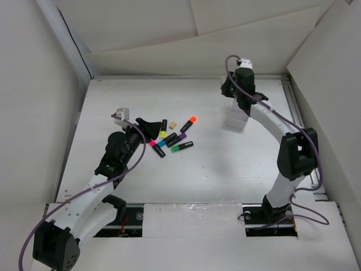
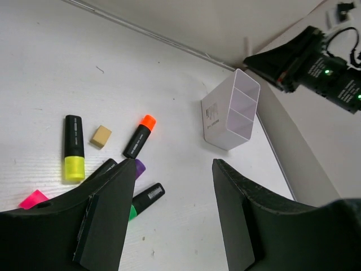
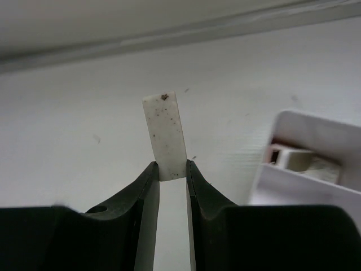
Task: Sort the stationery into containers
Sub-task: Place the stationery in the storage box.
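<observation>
I need to move my right gripper to the right in the top view, over the organiser's far section (image 3: pixel 317 152), and let go of the eraser piece (image 3: pixel 165 135), because pale pieces are already in there.
Several short black markers lie in a cluster left of centre: yellow (image 1: pixel 163 129), orange (image 1: pixel 189 123), purple (image 1: pixel 176 140), green (image 1: pixel 182 147), blue (image 1: pixel 166 140) and pink (image 1: pixel 157 148). A beige eraser bit (image 1: pixel 174 124) lies among them. My left gripper (image 1: pixel 148 125) is open and empty just left of the cluster; in the left wrist view (image 2: pixel 172 220) the green marker (image 2: pixel 144 200) lies by its left finger. The white organiser (image 1: pixel 237 117) stands at the right. My right gripper (image 1: pixel 236 100) hovers at its far side, shut on a small white eraser strip (image 3: pixel 165 135); the organiser (image 3: pixel 307 169) shows to its right.
White walls enclose the table on the left, back and right. A metal rail (image 1: pixel 296 121) runs along the right edge. The right arm's elbow (image 1: pixel 296 152) stands right of the organiser. The right arm's wrist (image 2: pixel 316 65) shows beyond the organiser (image 2: pixel 231 110) in the left wrist view.
</observation>
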`<state>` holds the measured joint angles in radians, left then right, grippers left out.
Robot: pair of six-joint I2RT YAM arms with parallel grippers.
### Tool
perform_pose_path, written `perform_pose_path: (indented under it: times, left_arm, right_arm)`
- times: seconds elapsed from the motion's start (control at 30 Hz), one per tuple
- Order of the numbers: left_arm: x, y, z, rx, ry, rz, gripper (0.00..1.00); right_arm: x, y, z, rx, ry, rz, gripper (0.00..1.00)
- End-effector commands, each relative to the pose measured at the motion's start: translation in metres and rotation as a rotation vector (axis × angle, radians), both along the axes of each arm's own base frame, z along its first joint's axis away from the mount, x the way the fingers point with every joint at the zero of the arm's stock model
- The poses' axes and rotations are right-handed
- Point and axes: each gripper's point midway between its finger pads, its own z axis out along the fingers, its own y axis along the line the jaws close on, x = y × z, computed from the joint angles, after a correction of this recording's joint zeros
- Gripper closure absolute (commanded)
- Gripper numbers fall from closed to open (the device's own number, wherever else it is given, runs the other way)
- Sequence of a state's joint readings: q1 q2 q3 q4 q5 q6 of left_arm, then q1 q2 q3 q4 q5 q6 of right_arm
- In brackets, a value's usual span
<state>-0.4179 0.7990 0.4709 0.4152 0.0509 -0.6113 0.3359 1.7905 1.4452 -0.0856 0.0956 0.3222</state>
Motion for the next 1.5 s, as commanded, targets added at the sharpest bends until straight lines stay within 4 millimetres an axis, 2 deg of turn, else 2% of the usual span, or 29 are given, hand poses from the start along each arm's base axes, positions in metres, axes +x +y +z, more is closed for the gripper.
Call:
perform_pose_path:
  times: [0.0, 0.03, 0.1, 0.13, 0.17, 0.2, 0.43, 0.67, 0.73, 0.8, 0.83, 0.93, 1.07, 1.23, 1.47]
  left_arm:
    - [-0.001, -0.005, 0.013, -0.027, -0.05, -0.025, 0.47]
    - [-0.001, -0.005, 0.013, -0.027, -0.05, -0.025, 0.47]
    - [-0.002, -0.005, 0.011, -0.023, -0.042, -0.025, 0.47]
    - [-0.002, -0.005, 0.011, -0.023, -0.042, -0.025, 0.47]
    - [-0.002, -0.005, 0.011, -0.023, -0.042, -0.025, 0.47]
    - [-0.001, -0.003, 0.014, -0.027, -0.052, -0.016, 0.47]
    - [-0.002, -0.005, 0.014, -0.028, -0.052, -0.027, 0.47]
    - [-0.001, -0.003, 0.011, -0.023, -0.042, -0.014, 0.47]
    - [-0.002, -0.005, 0.011, -0.023, -0.042, -0.025, 0.47]
    - [-0.002, -0.005, 0.011, -0.023, -0.042, -0.025, 0.47]
    - [-0.002, -0.005, 0.011, -0.023, -0.042, -0.025, 0.47]
    - [-0.002, -0.005, 0.011, -0.023, -0.042, -0.025, 0.47]
    - [-0.001, -0.003, 0.011, -0.023, -0.042, -0.013, 0.47]
    - [-0.003, -0.004, 0.014, -0.027, -0.05, -0.022, 0.47]
    - [-0.003, -0.004, 0.014, -0.027, -0.05, -0.023, 0.47]
  right_arm:
    - [0.017, -0.062, 0.026, 0.091, -0.09, -0.252, 0.97]
    - [0.018, -0.071, 0.031, 0.104, -0.098, -0.273, 0.97]
    - [0.016, -0.092, 0.027, 0.096, -0.083, -0.329, 0.97]
    - [0.014, -0.092, 0.021, 0.102, -0.069, -0.334, 0.97]
    - [0.014, -0.099, 0.026, 0.115, -0.078, -0.351, 0.97]
    - [0.014, -0.108, 0.02, 0.107, -0.069, -0.372, 0.97]
    - [0.014, -0.125, 0.001, 0.12, -0.02, -0.424, 0.97]
    - [0.017, -0.126, -0.007, 0.121, -0.002, -0.439, 0.92]
    - [0.018, -0.125, -0.012, 0.126, 0.008, -0.443, 0.87]
    - [0.017, -0.126, -0.019, 0.119, 0.025, -0.444, 0.86]
    - [0.019, -0.125, -0.015, 0.122, 0.017, -0.444, 0.86]
    - [0.02, -0.122, -0.026, 0.129, 0.04, -0.436, 0.86]
    - [0.02, -0.12, -0.026, 0.142, 0.043, -0.431, 0.84]
    - [0.02, -0.12, -0.026, 0.142, 0.043, -0.431, 0.68]
    - [0.018, -0.125, -0.02, 0.145, 0.034, -0.439, 0.57]
